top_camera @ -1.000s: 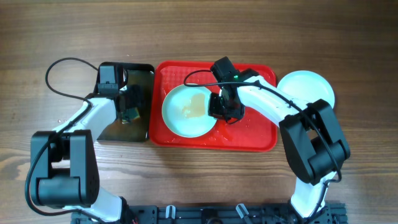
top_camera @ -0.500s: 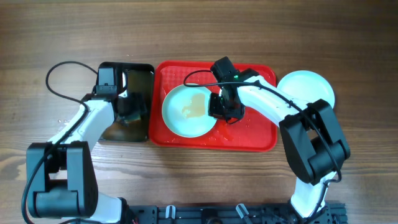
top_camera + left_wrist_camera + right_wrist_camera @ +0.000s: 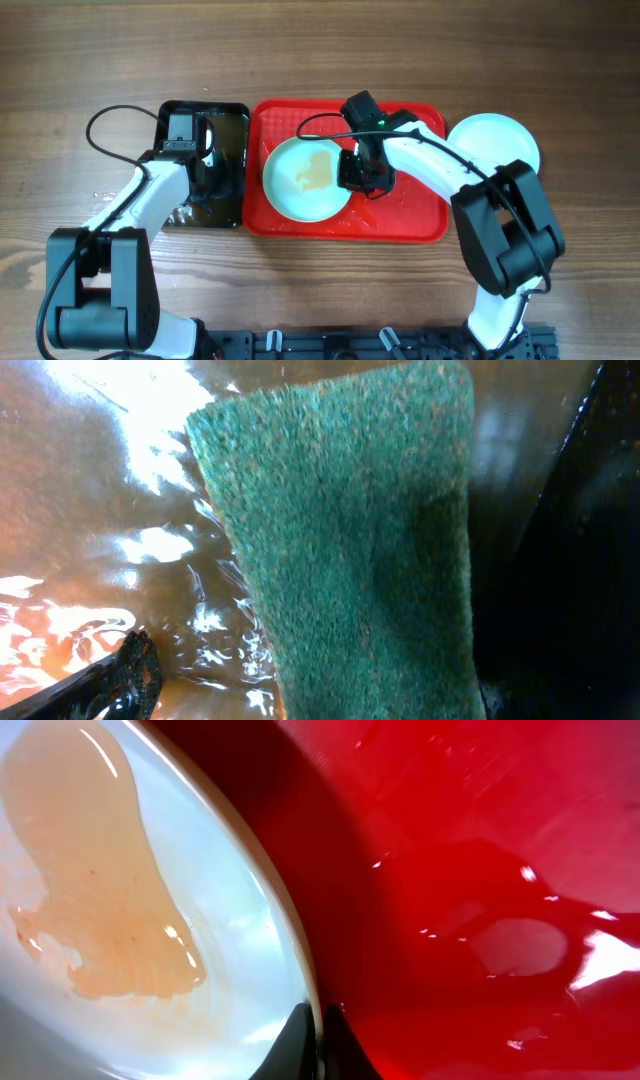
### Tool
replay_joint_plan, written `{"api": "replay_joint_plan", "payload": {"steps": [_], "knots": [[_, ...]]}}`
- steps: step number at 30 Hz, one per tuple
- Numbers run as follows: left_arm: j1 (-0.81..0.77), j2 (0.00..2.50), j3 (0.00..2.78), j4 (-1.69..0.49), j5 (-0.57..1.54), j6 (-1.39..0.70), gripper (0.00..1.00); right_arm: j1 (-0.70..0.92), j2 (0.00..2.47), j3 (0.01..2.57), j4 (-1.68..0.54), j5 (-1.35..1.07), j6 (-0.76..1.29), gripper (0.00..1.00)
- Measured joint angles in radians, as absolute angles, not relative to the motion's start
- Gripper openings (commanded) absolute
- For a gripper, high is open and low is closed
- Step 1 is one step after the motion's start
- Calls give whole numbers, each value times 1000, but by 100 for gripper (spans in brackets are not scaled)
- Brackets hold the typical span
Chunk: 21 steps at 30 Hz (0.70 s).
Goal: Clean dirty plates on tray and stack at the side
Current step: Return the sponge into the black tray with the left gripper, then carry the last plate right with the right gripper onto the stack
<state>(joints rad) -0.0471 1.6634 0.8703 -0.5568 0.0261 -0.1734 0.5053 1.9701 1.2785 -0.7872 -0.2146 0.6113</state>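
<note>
My right gripper lifts next, carries the plate's rim over the clean pale plate (image 3: 495, 143), to the gripper's right in the overhead view, and lowers to release.
A pale plate (image 3: 290, 195) with a brown-orange sauce smear (image 3: 315, 172) lies on the left half of the red tray (image 3: 410, 215). My right gripper (image 3: 354, 178) is shut on the plate's right rim. The right wrist view shows its fingers (image 3: 320, 1020) pinching the rim, with the plate (image 3: 200, 970) and smear (image 3: 100, 890) on the left and wet red tray (image 3: 480, 850) on the right. My left gripper (image 3: 207, 172) hangs over the black tray (image 3: 236, 135). In the left wrist view its jaws (image 3: 330, 690) are open astride the green sponge (image 3: 350, 530), with a gap beside the left finger.
A clean pale plate (image 3: 495, 140) sits on the wooden table just right of the red tray. The black tray holds brownish water (image 3: 90, 510). The red tray's surface is wet. A black cable (image 3: 110, 118) loops left of the black tray.
My left arm has shifted right and further over the black tray, and its gripper now hides the sponge in the overhead view. The right gripper and plate have not moved.
</note>
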Motion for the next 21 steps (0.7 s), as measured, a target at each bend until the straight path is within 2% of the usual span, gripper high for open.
{"api": "replay_joint_plan", "payload": {"steps": [9, 14, 17, 21], "knots": [[-47, 1663, 870, -562, 24, -173, 100, 505, 1705, 1275, -867, 88, 465, 4], [-47, 1663, 870, -561, 24, -173, 100, 519, 1606, 1274, -909, 393, 423, 4], [-47, 1663, 870, -562, 24, -173, 100, 572, 1585, 1274, -891, 580, 362, 4], [-47, 1663, 870, -561, 24, -173, 100, 690, 1584, 1271, -784, 834, 168, 4]]}}
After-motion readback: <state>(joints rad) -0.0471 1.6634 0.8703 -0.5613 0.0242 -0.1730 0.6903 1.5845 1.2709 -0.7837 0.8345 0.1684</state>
